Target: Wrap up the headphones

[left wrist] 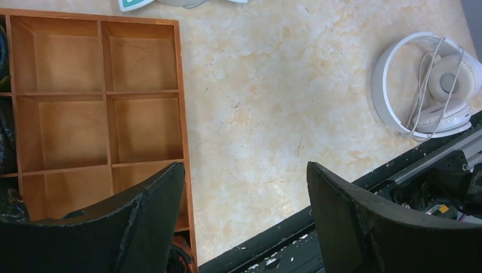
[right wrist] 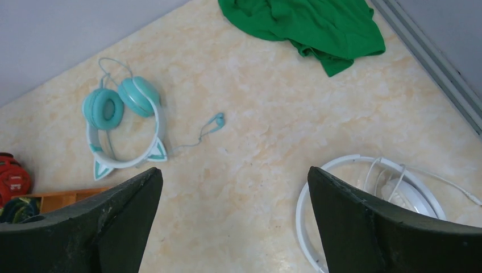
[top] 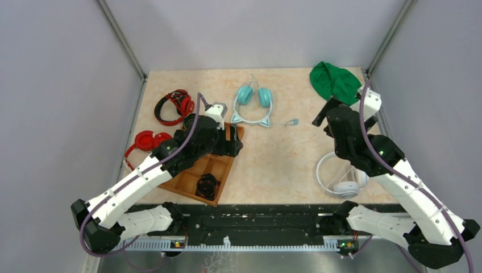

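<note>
I should next lower my right gripper past the small teal end of the cable onto the headphones' thin teal arm [top: 270,108] [right wrist: 160,115] beside the nearer ear cup, because that ear cup's side faces my right gripper.
The teal headphones [top: 254,105] [right wrist: 122,128] lie flat at the back middle of the table, cat ears pointing toward the arms. Their thin pale cable trails right to a small plug [top: 291,121] [right wrist: 216,120]. My left gripper [top: 234,143] [left wrist: 245,166] hovers open over the right edge of the wooden tray, short of the headphones, nothing between its fingers. My right gripper [top: 320,118] [right wrist: 234,169] is open and empty too, raised to the right of the plug and aimed at the bare tabletop.
A compartmented wooden tray [top: 192,183] [left wrist: 108,94] sits front left with a black coiled item [top: 208,186] in it. Two red headphones [top: 175,106] [top: 146,142] lie at the left. White headphones [top: 341,176] [left wrist: 432,85] [right wrist: 299,215] lie front right. A green cloth [top: 334,81] [right wrist: 307,25] is in the back right corner.
</note>
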`<state>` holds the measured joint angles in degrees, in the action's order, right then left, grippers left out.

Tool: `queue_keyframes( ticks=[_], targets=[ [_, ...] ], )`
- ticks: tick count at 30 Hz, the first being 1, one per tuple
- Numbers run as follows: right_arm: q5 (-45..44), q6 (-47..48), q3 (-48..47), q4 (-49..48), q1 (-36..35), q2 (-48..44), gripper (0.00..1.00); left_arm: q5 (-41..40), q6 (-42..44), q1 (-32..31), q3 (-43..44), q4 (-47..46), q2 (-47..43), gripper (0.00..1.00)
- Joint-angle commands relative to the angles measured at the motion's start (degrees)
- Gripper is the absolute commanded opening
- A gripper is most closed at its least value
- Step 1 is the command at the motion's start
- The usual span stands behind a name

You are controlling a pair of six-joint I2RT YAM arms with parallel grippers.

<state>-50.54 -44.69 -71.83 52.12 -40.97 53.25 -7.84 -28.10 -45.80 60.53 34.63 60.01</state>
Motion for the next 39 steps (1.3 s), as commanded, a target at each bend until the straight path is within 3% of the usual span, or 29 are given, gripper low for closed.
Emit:
queue_keyframes(
  ticks=[1,10,11,14,19,23,28,31,35,39],
  targets=[
    [1.81,1.7,2.65,-2.93,0.3,-0.92,0.99,0.78,0.25,0.1,0.15,-3.73,-0.54,0.84],
    [6.1,6.38,8.29,-9.75,0.3,-3.13,0.99,2.46,1.05,0.08,0.54,-4.52,1.09,0.86],
    [6.81,7.48,8.82,-10.57,0.35,-3.15,0.99,4.56,1.78,0.1,0.63,-5.09,1.3,0.86],
    [11.5,11.28,10.61,-13.35,0.28,-2.67,0.99,20.78,7.4,-0.62,0.47,-8.2,2.8,0.85],
    [20.54,12.98,14.33,-16.87,0.39,-0.12,0.99,20.78,11.14,-11.16,0.57,-3.81,9.18,0.89],
    [28.49,11.74,14.79,-17.5,4.95,4.94,0.99,27.41,8.37,-13.04,-1.45,-4.58,13.25,0.91],
    [44.13,16.98,12.44,-24.17,13.73,16.48,0.99,23.22,5.47,-13.15,-2.57,-7.0,11.92,0.93],
    [43.0,17.86,5.65,-25.3,14.3,27.18,0.99,14.63,1.32,-12.84,-1.85,-6.14,9.69,0.98],
    [41.89,17.74,-8.74,-22.77,14.34,43.15,0.99,13.11,-1.26,-11.82,-0.16,-5.33,7.85,0.99],
    [41.33,17.67,-21.93,-21.5,14.41,57.61,0.98,5.35,-5.54,-11.12,0.01,-5.18,4.32,0.99]
  ],
)
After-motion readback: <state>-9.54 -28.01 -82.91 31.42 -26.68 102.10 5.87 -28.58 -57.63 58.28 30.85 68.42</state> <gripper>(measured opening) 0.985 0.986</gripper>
